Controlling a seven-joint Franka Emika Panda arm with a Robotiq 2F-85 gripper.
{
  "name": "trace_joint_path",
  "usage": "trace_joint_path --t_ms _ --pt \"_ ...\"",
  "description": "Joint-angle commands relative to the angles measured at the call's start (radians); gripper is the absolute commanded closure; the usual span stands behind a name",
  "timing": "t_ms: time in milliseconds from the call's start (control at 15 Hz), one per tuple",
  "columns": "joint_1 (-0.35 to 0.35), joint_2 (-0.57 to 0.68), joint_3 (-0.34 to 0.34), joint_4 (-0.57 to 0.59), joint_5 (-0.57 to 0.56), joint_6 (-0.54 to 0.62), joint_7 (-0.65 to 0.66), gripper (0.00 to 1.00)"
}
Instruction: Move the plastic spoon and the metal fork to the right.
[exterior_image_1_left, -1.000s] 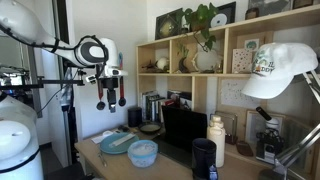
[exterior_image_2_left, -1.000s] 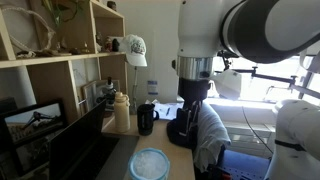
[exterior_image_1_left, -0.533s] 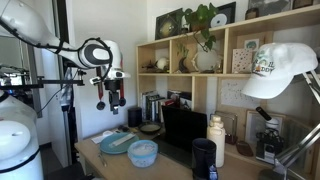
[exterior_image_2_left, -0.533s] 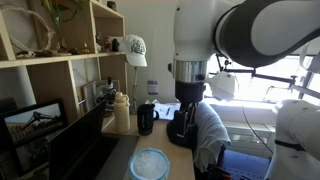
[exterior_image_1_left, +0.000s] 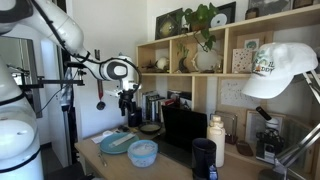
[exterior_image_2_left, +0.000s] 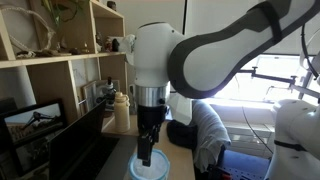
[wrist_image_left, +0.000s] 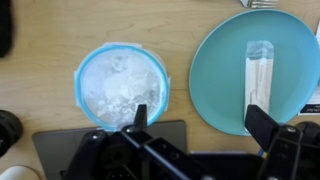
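My gripper is about to move away from the bowl and go down, slightly turned, onto the plastic spoon's wide end (exterior_image_1_left: 122, 141) (wrist_image_left: 258, 82) in its wrapper, because the spoon is lying flat on the plate.
In the wrist view a teal plate (wrist_image_left: 215, 85) lies on the wooden desk with a pale, clear plastic utensil (wrist_image_left: 259, 72) lengthwise on it; this looks like the plastic spoon. The metal fork is at the top edge of the wrist view, above the plate. My gripper (wrist_image_left: 200, 125) is open and empty, high above the desk between the plate and a blue-rimmed bowl (wrist_image_left: 122, 85) of white stuff. In both exterior views the gripper (exterior_image_1_left: 128, 108) (exterior_image_2_left: 147, 150) hangs over the plate (exterior_image_1_left: 113, 143) and the bowl (exterior_image_1_left: 143, 152) (exterior_image_2_left: 152, 166).
A black screen (exterior_image_1_left: 184, 128) stands behind the bowl, with a white bottle (exterior_image_1_left: 216, 138) and a black cup (exterior_image_1_left: 204, 157) beside it. Wooden shelves (exterior_image_1_left: 190, 55) rise at the back. A dark round object (wrist_image_left: 8, 130) sits at the wrist view's left edge.
The arm has swung from the side in over the desk and lowered. The gripper now hangs above the bowl and plate. Nothing on the desk has moved.
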Motion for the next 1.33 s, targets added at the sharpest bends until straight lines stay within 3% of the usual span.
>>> trace_joint_path --t_ms 0,533,1267 --pt "0.069 0.222 0.015 0.172 0.018 0.027 -0.065 0.0" --pt "0.164 0.551 0.066 0.449 0.018 0.019 -0.16 0.0" --pt "0.19 0.79 0.061 0.492 -0.012 0.159 -0.183 0.0"
